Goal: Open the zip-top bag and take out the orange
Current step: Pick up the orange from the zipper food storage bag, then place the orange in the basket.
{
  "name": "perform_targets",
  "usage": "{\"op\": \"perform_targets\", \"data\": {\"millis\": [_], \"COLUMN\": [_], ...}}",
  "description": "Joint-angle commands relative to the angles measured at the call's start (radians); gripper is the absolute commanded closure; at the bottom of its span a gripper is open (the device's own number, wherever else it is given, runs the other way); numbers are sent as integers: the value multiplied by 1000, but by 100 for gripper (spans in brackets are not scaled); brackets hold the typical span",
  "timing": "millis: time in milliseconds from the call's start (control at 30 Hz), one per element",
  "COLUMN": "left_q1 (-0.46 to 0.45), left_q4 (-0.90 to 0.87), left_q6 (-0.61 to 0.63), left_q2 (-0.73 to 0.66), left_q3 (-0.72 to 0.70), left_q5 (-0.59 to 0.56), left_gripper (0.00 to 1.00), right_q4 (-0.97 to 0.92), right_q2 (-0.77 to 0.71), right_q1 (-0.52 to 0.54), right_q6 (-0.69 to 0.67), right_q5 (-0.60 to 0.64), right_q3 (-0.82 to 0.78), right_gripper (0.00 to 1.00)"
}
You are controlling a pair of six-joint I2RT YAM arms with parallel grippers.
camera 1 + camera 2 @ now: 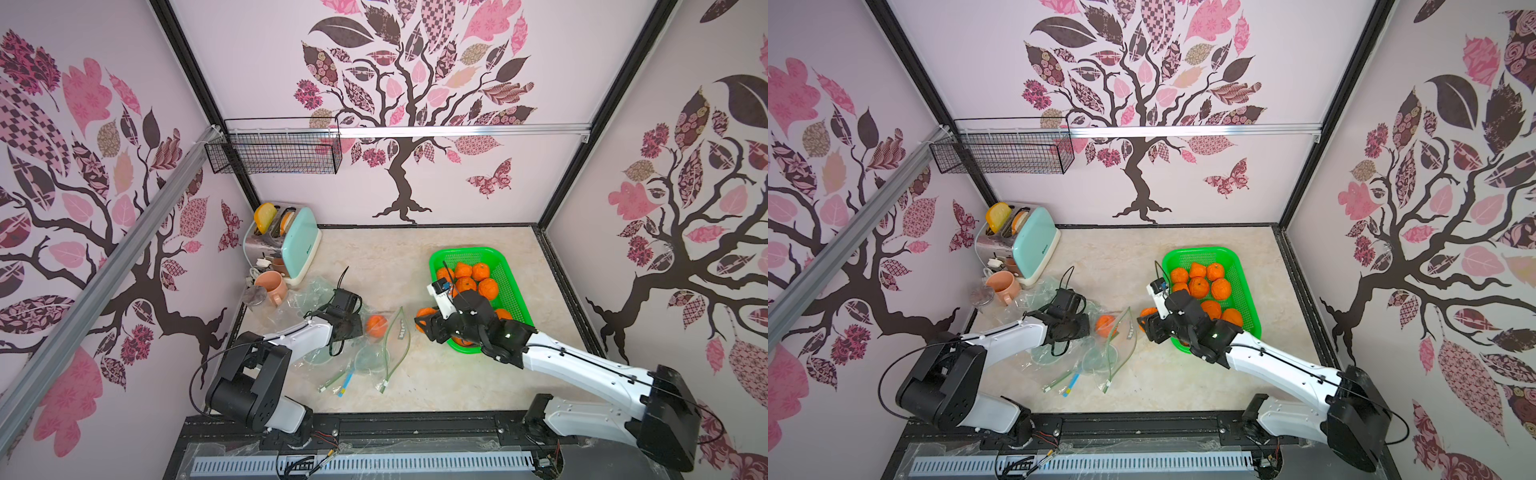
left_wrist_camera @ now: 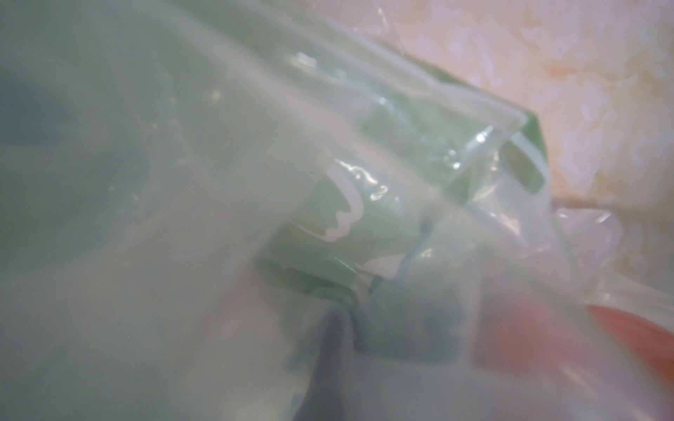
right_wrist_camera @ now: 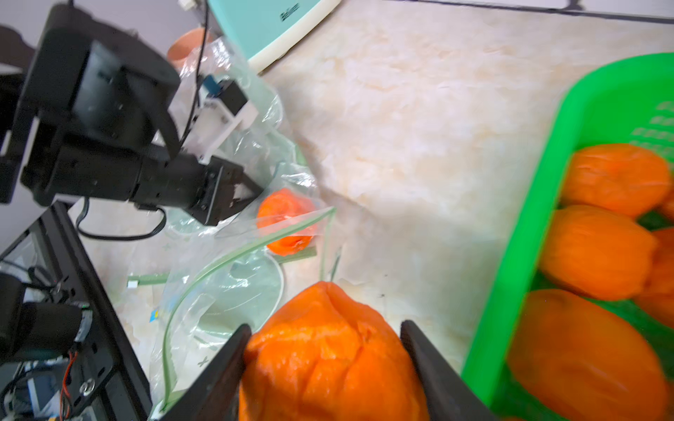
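Observation:
The basket's near end (image 1: 472, 347) lies beside and below my right gripper. My right gripper will next move away from the bag and down into that end to release its orange.
Both top views show my right gripper (image 1: 424, 322) (image 1: 1144, 322) shut on an orange (image 1: 426, 312) (image 1: 1147, 312), just left of the green basket. The right wrist view has that orange (image 3: 328, 357) pinched between the two dark fingers (image 3: 233, 350). The clear zip-top bag (image 1: 397, 336) (image 3: 219, 291), with its green zip rim, stands open on the table. My left gripper (image 1: 355, 324) (image 3: 255, 191) is shut on its plastic. A second orange (image 1: 376, 325) (image 3: 286, 218) lies among the bag plastic beside the left gripper. Bag plastic (image 2: 328, 182) fills the left wrist view and hides the jaws.
The green basket (image 1: 440, 255) at the right holds several oranges. A mint toaster (image 1: 299, 245), a pink mug (image 1: 272, 286) and a glass jar (image 1: 254, 296) stand at the back left. More crumpled clear bags (image 1: 316, 291) lie around the left arm. A wire basket (image 1: 274, 149) hangs on the wall.

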Motion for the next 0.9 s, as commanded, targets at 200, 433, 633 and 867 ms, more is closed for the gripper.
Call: {"op": "perform_targets", "data": {"millis": [200,433,633,867], "left_q1": [8,6,6,6], "left_q4": [-16,-14,-15,-15], "left_q6": [-1,2,2,4], "left_q2": [15,22,25,26], "left_q3": [-2,0,1,1], "left_q5": [0,4,6,8], "left_gripper": [100,100,100,100], "right_q4": [-175,-210,-149,-132], "right_q2": [-111,-63,-40,-38], "right_q1": [-212,-229,-236,-236], "right_q6": [188,291,351,364], "right_q5": [282,420,366,294], "right_q3": [-100,-176,-236,-243], "right_gripper": [41,42,40,24]}}
